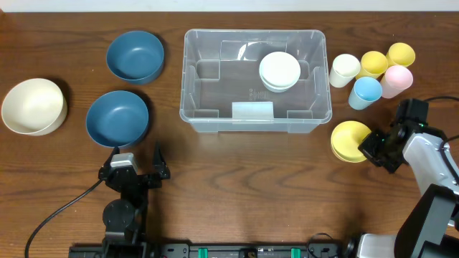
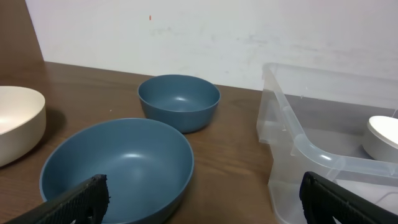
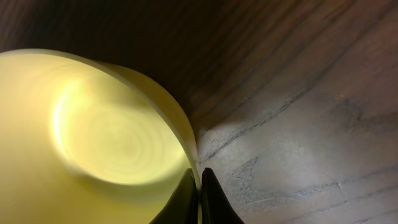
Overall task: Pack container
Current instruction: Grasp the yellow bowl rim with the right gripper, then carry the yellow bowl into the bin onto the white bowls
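Next I need to raise my right gripper outward over the container's side, then bring it down to release the yellow bowl (image 1: 348,138) onto the white bowls, since they already form a stack.
The clear container (image 1: 208,115) stands at the table's middle with white bowls (image 1: 280,70) inside it; its corner shows in the left wrist view (image 2: 292,143). My right gripper (image 1: 371,147) is shut on the rim of a yellow bowl (image 1: 348,138) right of the container, one finger inside the bowl (image 3: 93,143) and one outside (image 3: 199,186). My left gripper (image 1: 136,166) is open and empty near the front edge, just below a blue bowl (image 1: 117,117), which shows at the lower left of the left wrist view (image 2: 118,165).
A second blue bowl (image 1: 135,55) and a cream bowl (image 1: 33,105) sit at left. Several cups, white (image 1: 344,69), yellow (image 1: 374,62), yellow (image 1: 401,52), pink (image 1: 396,79) and blue (image 1: 366,92), cluster at the back right.
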Tool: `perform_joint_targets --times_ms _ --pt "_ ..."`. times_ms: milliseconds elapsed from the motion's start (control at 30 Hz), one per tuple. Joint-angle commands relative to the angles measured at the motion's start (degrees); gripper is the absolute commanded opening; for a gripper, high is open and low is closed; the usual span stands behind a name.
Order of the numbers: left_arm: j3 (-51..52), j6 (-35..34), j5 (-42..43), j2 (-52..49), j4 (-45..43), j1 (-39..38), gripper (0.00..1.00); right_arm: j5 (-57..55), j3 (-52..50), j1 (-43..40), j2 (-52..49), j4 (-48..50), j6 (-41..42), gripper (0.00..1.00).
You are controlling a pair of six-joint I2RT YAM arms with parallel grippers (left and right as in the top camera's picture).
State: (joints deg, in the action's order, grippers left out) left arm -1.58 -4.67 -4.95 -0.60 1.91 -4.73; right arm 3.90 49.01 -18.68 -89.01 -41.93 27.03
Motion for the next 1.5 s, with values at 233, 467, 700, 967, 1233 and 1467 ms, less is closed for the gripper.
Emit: perform_joint_targets --times_ms 233,467,700,967,1233,1467 --pt "1.3 0.1 -1.1 0.3 1.9 -0.2 0.98 2.0 -0.1 -0.2 4.9 -7.2 -3.8 0.01" --pt "1.3 0.1 -1.1 0.3 1.9 -0.2 0.98 7.1 5.5 -0.2 24.0 -18.1 -7.6 0.01" --pt "1.3 0.1 -1.1 0.3 1.9 -0.2 0.98 10.9 16.7 1.6 37.7 -21.1 -8.8 0.01" --pt "1.3 0.1 -1.1 0.3 1.9 -0.2 0.98 15.0 18.4 11.7 33.7 2.8 -1.7 0.01" --pt "1.3 0.1 -1.1 0.3 1.9 -0.2 0.98 9.8 22.5 22.6 8.8 16.8 -2.3 0.02" --pt "1.3 0.1 -1.1 0.3 1.9 -0.2 0.98 9.3 30.2 27.1 -12.2 16.9 -5.1 0.01"
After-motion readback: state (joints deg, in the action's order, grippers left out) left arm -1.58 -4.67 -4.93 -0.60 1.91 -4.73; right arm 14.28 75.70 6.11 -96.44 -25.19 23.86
